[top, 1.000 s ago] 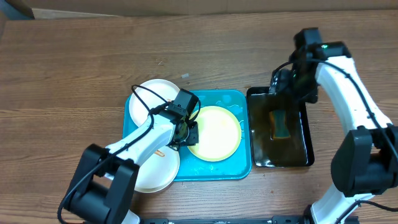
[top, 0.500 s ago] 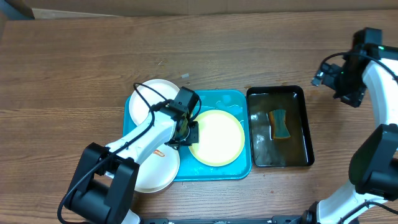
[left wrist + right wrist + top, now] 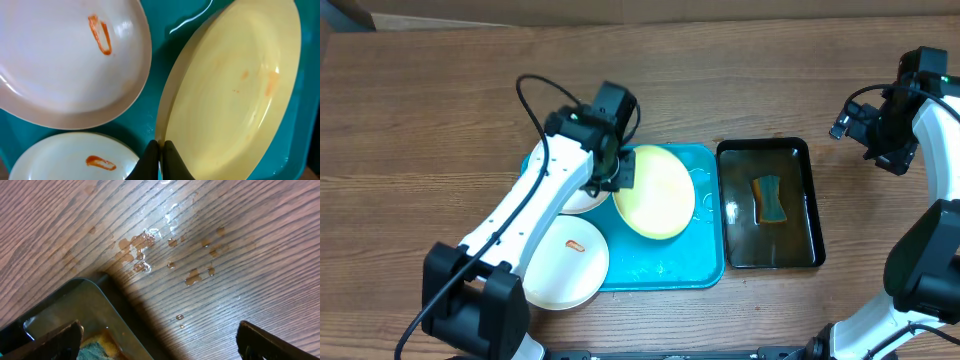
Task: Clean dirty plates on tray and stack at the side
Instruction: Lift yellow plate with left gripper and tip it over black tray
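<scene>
The sponge is on the black tray. My left gripper needs to swing to the right in the overhead view next and release the smeared plate onto the tray.
My left gripper (image 3: 610, 180) (image 3: 161, 150) is shut on the rim of the pale yellow-green plate (image 3: 655, 192) (image 3: 235, 95), which is lifted and tilted above the turquoise tray (image 3: 705, 270) (image 3: 155, 107). The plate carries faint orange smears. A white plate (image 3: 568, 260) (image 3: 75, 157) with an orange-red smear lies at the tray's front left. Another white plate (image 3: 560, 165) (image 3: 65, 60), also smeared, lies at the back left, partly under my left arm. My right gripper (image 3: 855, 125) (image 3: 160, 340) is open and empty over the bare table, right of the black tray.
A narrow glossy black tray (image 3: 800, 150) (image 3: 65, 305) holds murky water and a teal-and-yellow sponge (image 3: 770, 198) (image 3: 97, 347). Water droplets (image 3: 170, 255) lie on the wooden table beside it. A cable loops from the left arm (image 3: 535, 90).
My left gripper has lifted the yellow-green plate by its rim, tilted it and carried it toward the back of the tray. The right arm has barely moved since half a second ago.
</scene>
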Controlling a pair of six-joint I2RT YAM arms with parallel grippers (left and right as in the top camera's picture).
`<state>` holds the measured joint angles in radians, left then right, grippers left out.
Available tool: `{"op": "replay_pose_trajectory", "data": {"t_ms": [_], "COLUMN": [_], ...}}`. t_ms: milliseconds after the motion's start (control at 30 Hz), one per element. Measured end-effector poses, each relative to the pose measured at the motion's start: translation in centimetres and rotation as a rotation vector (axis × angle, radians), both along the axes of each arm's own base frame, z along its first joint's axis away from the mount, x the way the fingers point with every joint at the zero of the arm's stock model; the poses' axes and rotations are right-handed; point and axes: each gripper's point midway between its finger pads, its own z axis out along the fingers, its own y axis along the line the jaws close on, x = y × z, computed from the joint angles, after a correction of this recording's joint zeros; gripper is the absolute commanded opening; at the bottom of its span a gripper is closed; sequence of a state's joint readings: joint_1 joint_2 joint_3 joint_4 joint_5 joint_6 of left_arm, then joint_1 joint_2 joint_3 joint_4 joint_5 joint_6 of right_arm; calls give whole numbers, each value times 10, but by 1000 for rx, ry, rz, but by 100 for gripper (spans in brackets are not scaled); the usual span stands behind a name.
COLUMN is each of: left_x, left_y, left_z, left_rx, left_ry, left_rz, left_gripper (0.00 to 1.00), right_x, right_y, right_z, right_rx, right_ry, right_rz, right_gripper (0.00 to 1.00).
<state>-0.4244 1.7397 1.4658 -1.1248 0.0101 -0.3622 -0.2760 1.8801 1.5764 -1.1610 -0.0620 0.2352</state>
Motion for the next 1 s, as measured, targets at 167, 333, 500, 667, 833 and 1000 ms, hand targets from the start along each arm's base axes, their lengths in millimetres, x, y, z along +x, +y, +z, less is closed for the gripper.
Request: {"op": "replay_pose_trajectory", "data": {"t_ms": [167, 333, 500, 667, 833, 1000], "left_x": [13, 23, 30, 22, 4, -20], "left_y": [-10, -36, -74, -111, -138, -164], "left_z": [30, 54, 76, 94, 114, 145], "left_rx": [-29, -45, -10, 106, 234, 360], "left_ry": [-64, -161, -319, -502, -668, -867], "left_rz": [-11, -63, -145, -222, -289, -354], "left_gripper": [4, 4, 4, 4, 4, 4], "right_x": [0, 0, 0, 0, 0, 0], "right_y": [0, 0, 0, 0, 0, 0], "right_z": [0, 0, 0, 0, 0, 0], "right_rx": [0, 0, 0, 0, 0, 0], "right_ry": [0, 0, 0, 0, 0, 0], "right_rz": [0, 1, 0, 0, 0, 0], "right_gripper": [100, 100, 100, 100, 100, 100]}}
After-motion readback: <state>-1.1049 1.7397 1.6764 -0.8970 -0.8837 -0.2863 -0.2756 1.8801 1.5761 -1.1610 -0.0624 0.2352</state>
